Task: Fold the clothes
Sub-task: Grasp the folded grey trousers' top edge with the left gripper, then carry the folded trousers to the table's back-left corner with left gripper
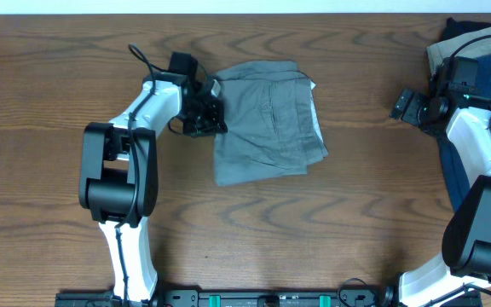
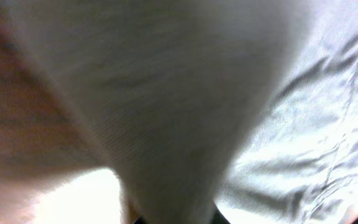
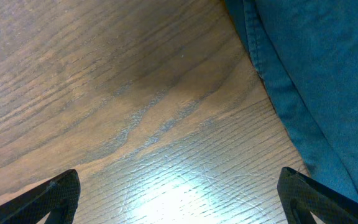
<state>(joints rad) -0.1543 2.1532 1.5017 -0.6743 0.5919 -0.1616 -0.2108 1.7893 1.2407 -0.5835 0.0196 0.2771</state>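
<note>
The folded shorts slide to the left in the overhead view with my left gripper next, then come free on the table's far corner, whose wood is bare.
The grey shorts [image 1: 267, 119] lie folded in a rough rectangle on the table's middle back. My left gripper [image 1: 210, 111] is at their left edge, and grey cloth [image 2: 166, 112] fills the left wrist view close up, running down between the fingers; it looks shut on that edge. My right gripper [image 1: 406, 106] is open and empty above bare wood [image 3: 166, 124] at the right, just left of a navy-blue garment [image 3: 316, 74]. A tan garment [image 1: 471, 47] lies on the pile at the far right.
The navy-blue garment [image 1: 460, 170] runs down the table's right edge under the right arm. The left arm's black cable [image 1: 143, 61] loops beside the shorts.
</note>
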